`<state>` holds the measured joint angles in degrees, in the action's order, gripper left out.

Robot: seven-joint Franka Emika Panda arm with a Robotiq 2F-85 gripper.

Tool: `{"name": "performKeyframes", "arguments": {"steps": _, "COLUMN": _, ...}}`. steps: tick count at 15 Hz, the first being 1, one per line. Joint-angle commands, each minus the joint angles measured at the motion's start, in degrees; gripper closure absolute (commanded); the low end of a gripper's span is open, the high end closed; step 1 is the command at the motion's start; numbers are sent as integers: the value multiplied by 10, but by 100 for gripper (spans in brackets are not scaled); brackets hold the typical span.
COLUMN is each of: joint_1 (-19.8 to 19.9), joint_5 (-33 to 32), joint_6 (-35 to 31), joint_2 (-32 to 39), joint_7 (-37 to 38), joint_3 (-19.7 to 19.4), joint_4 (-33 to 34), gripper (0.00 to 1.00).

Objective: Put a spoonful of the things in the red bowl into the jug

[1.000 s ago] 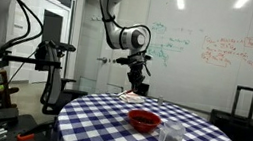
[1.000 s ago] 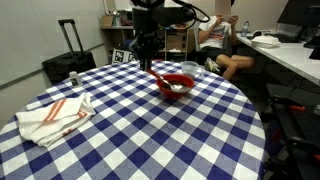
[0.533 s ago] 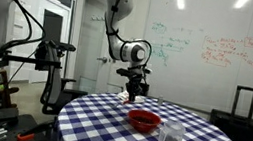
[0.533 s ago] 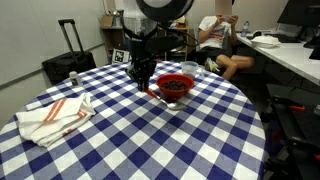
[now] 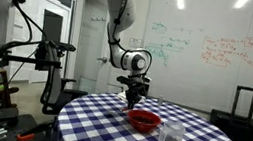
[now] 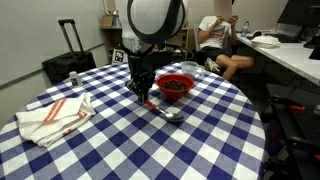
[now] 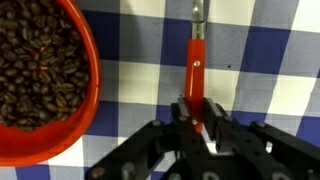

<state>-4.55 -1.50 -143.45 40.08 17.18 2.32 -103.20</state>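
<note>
The checked tablecloth is just below my gripper. Next, my gripper needs to stay low beside the red bowl and open its fingers to let go of the red handle there.
The red bowl (image 7: 40,80) holds dark coffee beans and sits on the checked table; it shows in both exterior views (image 5: 144,119) (image 6: 175,87). The jug (image 5: 170,138) is a small clear container beside the bowl, seen behind it in an exterior view (image 6: 189,69). My gripper (image 7: 198,115) (image 6: 143,93) is shut on the red handle of a spoon (image 7: 197,58). It is low at the table, right beside the bowl (image 5: 133,94). The spoon's metal end (image 6: 172,113) lies near the tablecloth, outside the bowl.
A folded white cloth with red stripes (image 6: 55,115) lies on the round blue-and-white checked table (image 6: 150,150). A black suitcase (image 6: 68,60) stands past the table edge. A person sits at a desk behind (image 6: 220,40).
The gripper has come down from above the table to its surface beside the red bowl, carrying the spoon, whose metal end now lies low near the cloth.
</note>
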Motion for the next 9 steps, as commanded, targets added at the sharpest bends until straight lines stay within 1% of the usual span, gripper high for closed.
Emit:
{"name": "performKeyframes", "arguments": {"steps": 1, "joint_1": -10, "joint_5": 19, "joint_6": 25, "joint_2": 26, "joint_7": -6, "joint_3": -11, "joint_4": 38, "gripper": 95}}
{"name": "performKeyframes", "arguments": {"steps": 8, "joint_1": -10, "joint_5": 23, "joint_6": 40, "joint_2": 51, "joint_7": 8, "joint_3": -23, "joint_4": 66, "gripper": 95}}
{"name": "performKeyframes", "arguments": {"steps": 9, "joint_1": -10, "joint_5": 24, "joint_6": 44, "joint_2": 54, "joint_7": 9, "joint_3": -24, "joint_4": 69, "gripper": 88}}
